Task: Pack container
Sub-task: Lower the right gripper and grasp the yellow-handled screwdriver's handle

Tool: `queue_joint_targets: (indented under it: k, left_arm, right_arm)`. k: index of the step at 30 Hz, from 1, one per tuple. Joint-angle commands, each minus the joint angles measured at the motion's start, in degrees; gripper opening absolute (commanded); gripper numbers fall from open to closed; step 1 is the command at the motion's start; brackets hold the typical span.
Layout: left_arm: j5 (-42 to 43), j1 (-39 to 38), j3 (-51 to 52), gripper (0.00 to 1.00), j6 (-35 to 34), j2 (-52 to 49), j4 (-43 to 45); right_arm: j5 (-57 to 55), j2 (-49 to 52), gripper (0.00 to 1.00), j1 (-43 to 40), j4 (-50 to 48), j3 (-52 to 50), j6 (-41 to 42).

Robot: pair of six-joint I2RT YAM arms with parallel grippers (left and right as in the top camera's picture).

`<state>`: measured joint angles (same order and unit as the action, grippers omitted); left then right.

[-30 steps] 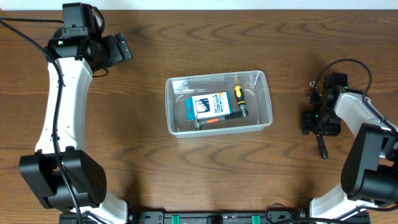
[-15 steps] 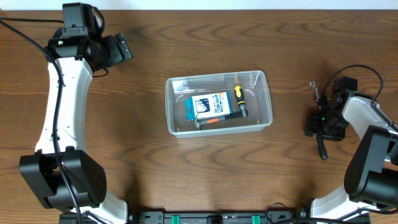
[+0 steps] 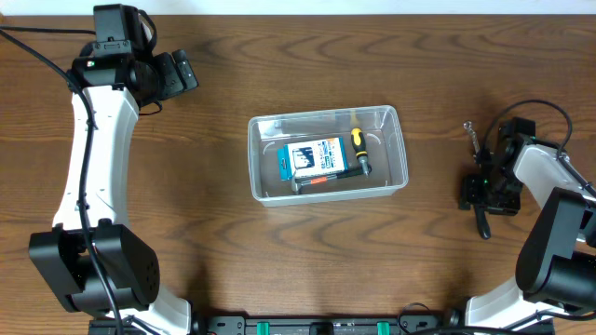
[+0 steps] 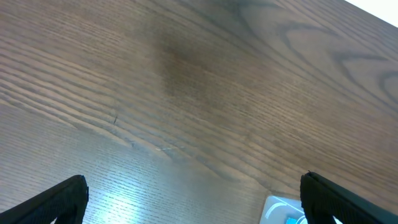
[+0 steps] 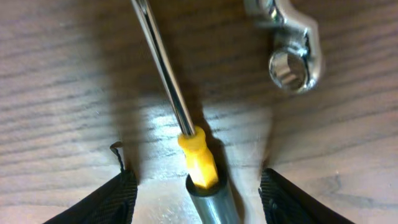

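My right gripper stays low next and draws its fingers together onto the grey sleeve [image 5: 212,198] beside the yellow collar, one finger on each side of the screwdriver.
The clear plastic container [image 3: 253,160] stands in the middle of the table. It holds a blue-and-white box [image 3: 315,157], a yellow-handled screwdriver [image 3: 358,144] and another tool. Its corner shows in the left wrist view [image 4: 278,209]. My right gripper [image 3: 485,193] is low over the table at the right. It is open [image 5: 199,194], with a fingertip on each side of a screwdriver [image 5: 198,155] that has a steel shaft, a yellow collar and a grey sleeve. My left gripper [image 3: 177,73] is open and empty [image 4: 196,205] at the far left.
A small steel wrench [image 5: 291,61] lies just beside the screwdriver's shaft; it also shows in the overhead view [image 3: 470,135]. The screwdriver's dark handle end [image 3: 482,223] sticks out below my right gripper. Bare wood lies around the container.
My right gripper has shifted a little to the right and toward the front edge, settling over the screwdriver. The left arm and the container have not moved.
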<state>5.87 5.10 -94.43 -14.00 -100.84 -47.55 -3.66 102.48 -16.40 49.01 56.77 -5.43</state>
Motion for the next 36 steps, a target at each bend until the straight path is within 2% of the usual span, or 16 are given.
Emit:
queue_joint_targets:
  k: [1,12,14,17,18,20,24,26,27,30,36]
  left_arm:
    - [0.1,0.1,-0.8,0.98,-0.7,0.0,-0.1]
    - [0.1,0.1,-0.8,0.98,-0.7,0.0,-0.1]
    - [0.1,0.1,-0.8,0.98,-0.7,0.0,-0.1]
    - [0.1,0.1,-0.8,0.98,-0.7,0.0,-0.1]
    - [0.1,0.1,-0.8,0.98,-0.7,0.0,-0.1]
    - [0.1,0.1,-0.8,0.98,-0.7,0.0,-0.1]
    - [0.1,0.1,-0.8,0.98,-0.7,0.0,-0.1]
    - [0.1,0.1,-0.8,0.98,-0.7,0.0,-0.1]
    - [0.1,0.1,-0.8,0.98,-0.7,0.0,-0.1]
    - [0.1,0.1,-0.8,0.98,-0.7,0.0,-0.1]
    - [0.1,0.1,-0.8,0.98,-0.7,0.0,-0.1]
  right_arm:
    - [-5.2,3.9,0.66,-0.5,0.0,-3.7,-3.4]
    - [-4.0,3.9,0.68,-0.6,-3.6,-3.7,-7.5]
    - [-3.7,3.9,0.61,-0.5,-3.7,-3.7,-7.5]
    - [-3.6,3.9,0.32,-0.6,-4.1,-3.7,-7.5]
    - [-3.6,3.9,0.26,-0.6,-4.3,-3.7,-7.2]
    - [-3.6,3.9,0.25,-0.6,-4.5,-3.7,-6.8]
    - [-3.9,3.9,0.36,-0.6,-4.4,-3.7,-5.7]
    - [-3.8,3.9,0.38,-0.6,-4.5,-3.7,-5.7]
    - [-3.8,3.9,0.37,-0.6,-4.4,-3.7,-5.7]
    - [-3.8,3.9,0.24,-0.6,-4.5,-3.7,-4.7]
    - [-3.8,3.9,0.12,-0.6,-4.3,-3.7,-4.2]
